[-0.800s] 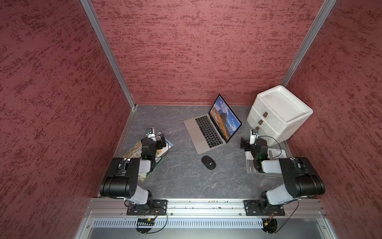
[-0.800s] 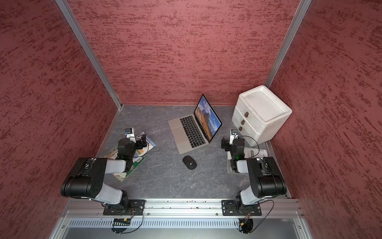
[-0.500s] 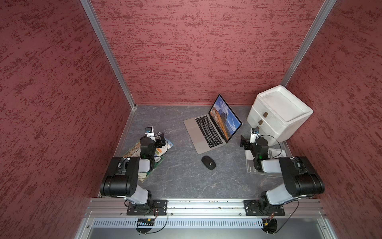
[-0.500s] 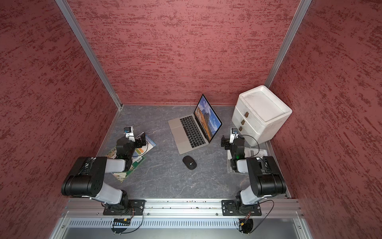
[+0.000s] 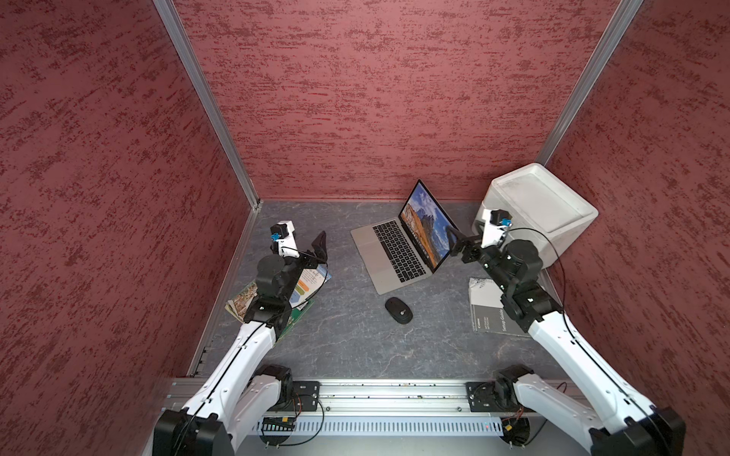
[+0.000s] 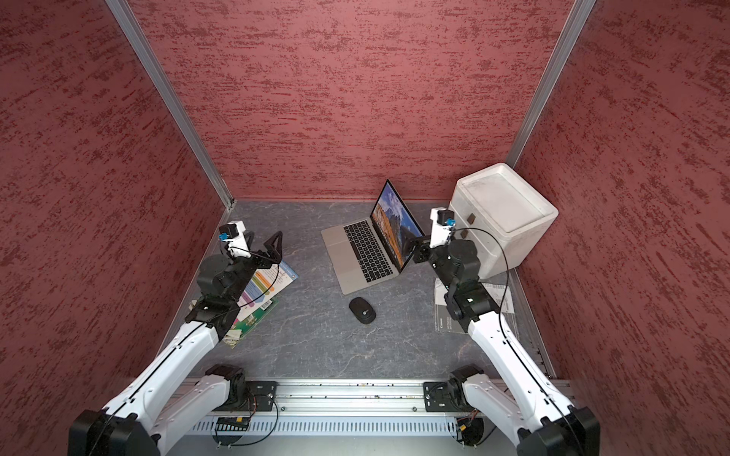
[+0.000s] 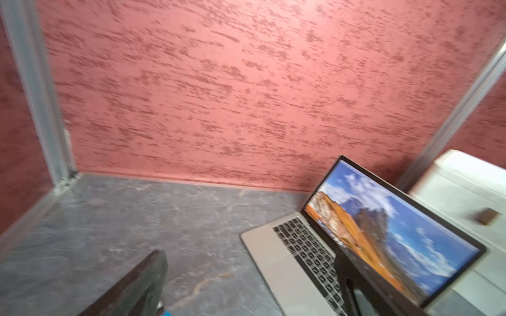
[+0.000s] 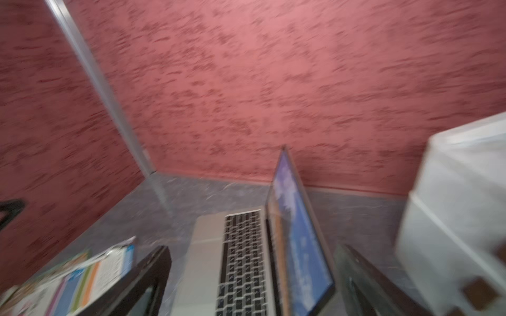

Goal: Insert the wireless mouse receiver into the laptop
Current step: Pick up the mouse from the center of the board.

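The black oval mouse [image 5: 399, 310] is lower and closer to my base, so my right gripper needs to move back and down next and tip its open fingers downward around the mouse.
The laptop [image 5: 399, 252] [image 6: 363, 252] stands open at the back middle of the table, screen lit with the orange mountain. The wireless mouse receiver is out of view in every frame. A black oval mouse [image 5: 399, 310] [image 6: 362, 310] lies in front of the laptop. My left gripper [image 5: 302, 246] [image 7: 249, 254] hovers open and empty to the laptop's left, above the booklets. My right gripper [image 5: 466, 237] [image 8: 252, 247] hovers open and empty at the screen's right edge; the laptop [image 8: 246, 246] shows between its fingers. The laptop [image 7: 301, 262] also appears in the left wrist view.
A white drawer box [image 5: 541, 205] stands at the back right, close behind the right wrist. Colourful booklets [image 5: 308, 284] lie under the left arm. A grey setup guide [image 5: 486, 312] lies under the right arm. Red walls close in three sides.
Both arms have risen from their folded pose and reached towards the back of the table. The wrist views are blurred by motion. Both grippers stay open.
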`<state>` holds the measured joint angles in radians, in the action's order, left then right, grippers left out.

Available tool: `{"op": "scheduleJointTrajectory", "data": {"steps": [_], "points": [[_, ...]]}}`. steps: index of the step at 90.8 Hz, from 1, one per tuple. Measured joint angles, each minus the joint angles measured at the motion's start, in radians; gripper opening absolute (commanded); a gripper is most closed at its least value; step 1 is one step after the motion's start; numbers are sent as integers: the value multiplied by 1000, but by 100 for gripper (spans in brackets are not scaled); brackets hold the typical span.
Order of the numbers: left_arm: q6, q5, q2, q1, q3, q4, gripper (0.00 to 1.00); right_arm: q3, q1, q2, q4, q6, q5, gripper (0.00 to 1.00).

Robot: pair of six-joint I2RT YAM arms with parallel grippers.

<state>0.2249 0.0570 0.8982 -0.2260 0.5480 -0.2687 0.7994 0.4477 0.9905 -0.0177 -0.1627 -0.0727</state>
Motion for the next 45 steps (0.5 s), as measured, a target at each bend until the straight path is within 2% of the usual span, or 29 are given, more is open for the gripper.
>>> {"op": "scheduleJointTrajectory", "data": {"steps": [9, 19, 31, 45], "points": [[73, 40, 18, -92, -2, 102, 100, -1, 192, 124, 164, -29, -5, 98], [143, 85, 39, -165, -13, 198, 100, -37, 313, 261, 319, -47, -10, 98], [198, 128, 40, -214, -31, 241, 100, -69, 344, 333, 406, -47, -30, 99], [243, 172, 40, -225, -72, 246, 100, -63, 354, 426, 407, -26, -60, 99]]}}
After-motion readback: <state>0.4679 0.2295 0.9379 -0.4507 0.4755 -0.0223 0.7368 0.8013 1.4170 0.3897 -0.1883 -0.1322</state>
